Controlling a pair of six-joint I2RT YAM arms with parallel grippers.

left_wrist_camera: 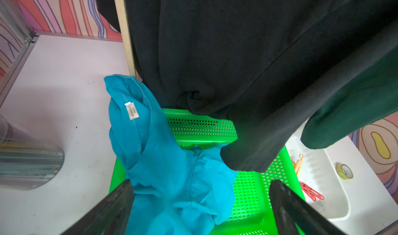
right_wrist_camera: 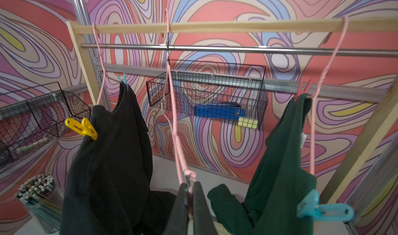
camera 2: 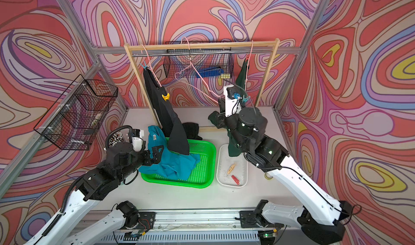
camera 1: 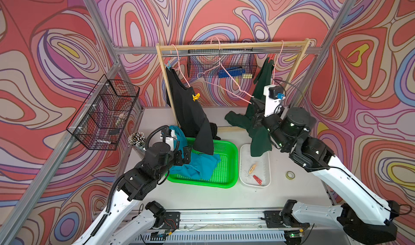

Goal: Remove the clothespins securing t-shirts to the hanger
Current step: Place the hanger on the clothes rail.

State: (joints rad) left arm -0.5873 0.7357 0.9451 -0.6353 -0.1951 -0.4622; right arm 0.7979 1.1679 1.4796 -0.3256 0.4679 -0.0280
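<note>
I will move my right gripper down and toward the black t-shirt (camera 1: 190, 115) next, then let go of the hanger's low end, because the hook is raised off the rack's wooden bar (camera 1: 214, 46).
A black t-shirt (camera 1: 190, 115) hangs on a pink hanger, pinned by a light blue clothespin (camera 1: 168, 64) and a yellow clothespin (camera 1: 196, 96). The dark green t-shirt (camera 1: 260, 129) hangs at the right under a red clothespin (right_wrist_camera: 302, 89) and a light blue clothespin (right_wrist_camera: 325, 210). My right gripper (right_wrist_camera: 189, 185) is shut on the low end of the bare middle hanger (camera 1: 224, 73). The turquoise t-shirt (left_wrist_camera: 168, 175) lies crumpled in the green basket (camera 1: 226, 165). My left gripper (left_wrist_camera: 201, 183) stands open just above it, holding nothing.
A white tray (camera 1: 265, 163) right of the basket holds a beige clothespin (camera 1: 252, 168) and a red clothespin (camera 1: 257, 179). A tape roll (camera 1: 290, 175) lies beside it. The wooden rack (camera 1: 231, 46), two wire baskets (camera 1: 105, 113) and a pen cup (camera 1: 135, 138) stand around.
</note>
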